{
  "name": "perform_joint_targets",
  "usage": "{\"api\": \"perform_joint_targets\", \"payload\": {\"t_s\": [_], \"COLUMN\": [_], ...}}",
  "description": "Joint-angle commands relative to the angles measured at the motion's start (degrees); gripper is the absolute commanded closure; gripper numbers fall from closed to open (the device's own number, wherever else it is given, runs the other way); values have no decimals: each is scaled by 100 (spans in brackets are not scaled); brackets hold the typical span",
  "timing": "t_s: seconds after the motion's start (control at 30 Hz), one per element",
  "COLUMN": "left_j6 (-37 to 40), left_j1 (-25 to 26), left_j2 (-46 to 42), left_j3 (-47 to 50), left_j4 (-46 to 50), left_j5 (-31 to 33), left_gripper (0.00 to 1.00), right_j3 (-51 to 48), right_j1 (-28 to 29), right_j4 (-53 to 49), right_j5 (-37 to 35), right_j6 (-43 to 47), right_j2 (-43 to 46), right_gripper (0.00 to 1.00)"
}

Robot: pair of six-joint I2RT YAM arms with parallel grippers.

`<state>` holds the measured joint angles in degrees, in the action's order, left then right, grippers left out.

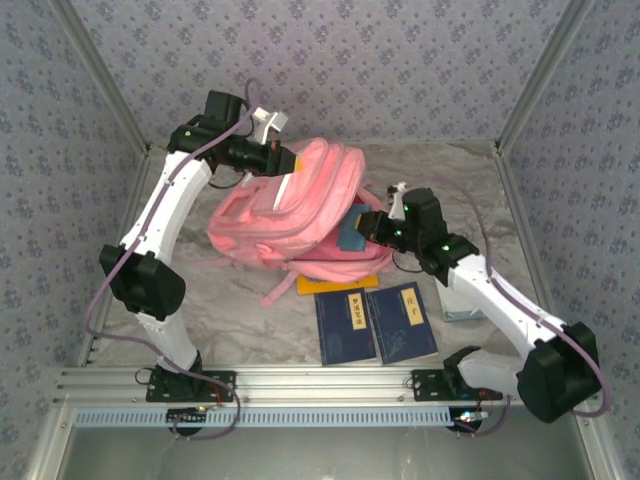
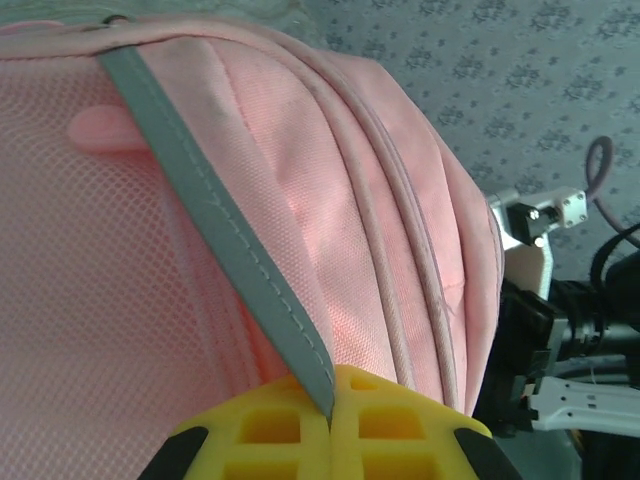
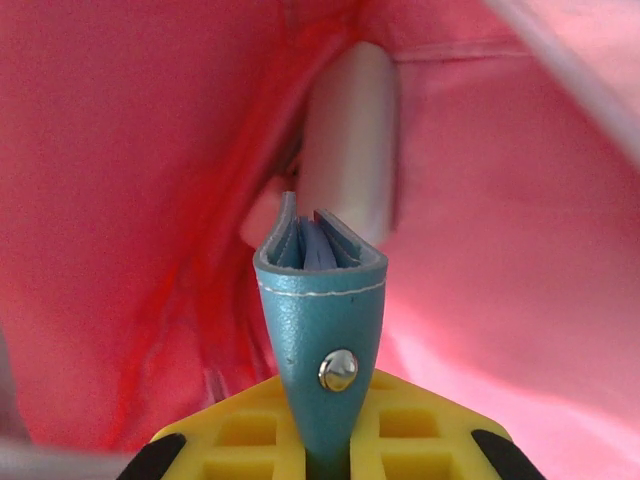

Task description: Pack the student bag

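Observation:
My right gripper pushes deeper into the bag next. It releases the teal case at the bag's fold (image 3: 272,150) beside the pale rounded object, since the bag's lifted top opens the bag's opening.
The student bag (image 1: 285,215), large and pink, lies in the middle of the table with its mouth facing right. My left gripper (image 1: 288,166) is at the bag's top and lifts it. In the left wrist view its yellow fingers (image 2: 270,425) are shut on a grey reflective strip (image 2: 215,215) of the bag (image 2: 390,210). My right gripper (image 1: 368,228) is at the bag's mouth, shut on a teal leather case (image 1: 350,236). In the right wrist view that case (image 3: 322,300), with a metal snap, stands between the yellow fingers (image 3: 420,440), inside the bag's pink lining (image 3: 120,200).
Two dark blue books (image 1: 345,325) (image 1: 402,322) lie side by side in front of the bag. An orange book (image 1: 335,284) pokes out from under it. A pale flat item (image 1: 462,312) lies under the right arm. A pale rounded object (image 3: 352,150) shows deeper inside the bag.

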<state>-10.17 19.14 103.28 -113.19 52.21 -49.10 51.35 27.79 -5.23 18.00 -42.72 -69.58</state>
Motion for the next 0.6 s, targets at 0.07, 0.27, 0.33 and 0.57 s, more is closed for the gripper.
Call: {"api": "perform_joint_targets", "payload": {"t_s": [0.07, 0.27, 0.33, 0.57], "left_j6": [-26, -71, -61, -193], "left_j1": [21, 20, 20, 11], "left_j2": [-402, -535, -528, -274], "left_j3": [-90, -2, -2, -162], "left_j4": [-820, -1011, -1038, -1185], "left_j5": [-1136, -1362, -1389, -1529], "left_gripper": [100, 100, 100, 100], "right_j3": [169, 414, 498, 1354], "right_j1": [115, 302, 394, 1145], "right_j4": [1738, 3542, 4168, 4223], "right_j5": [409, 837, 1025, 813], "right_j6": [-1038, -2294, -2791, -2971], "right_j2": [-866, -2248, -2738, -3916], "right_gripper": [100, 100, 100, 98]}}
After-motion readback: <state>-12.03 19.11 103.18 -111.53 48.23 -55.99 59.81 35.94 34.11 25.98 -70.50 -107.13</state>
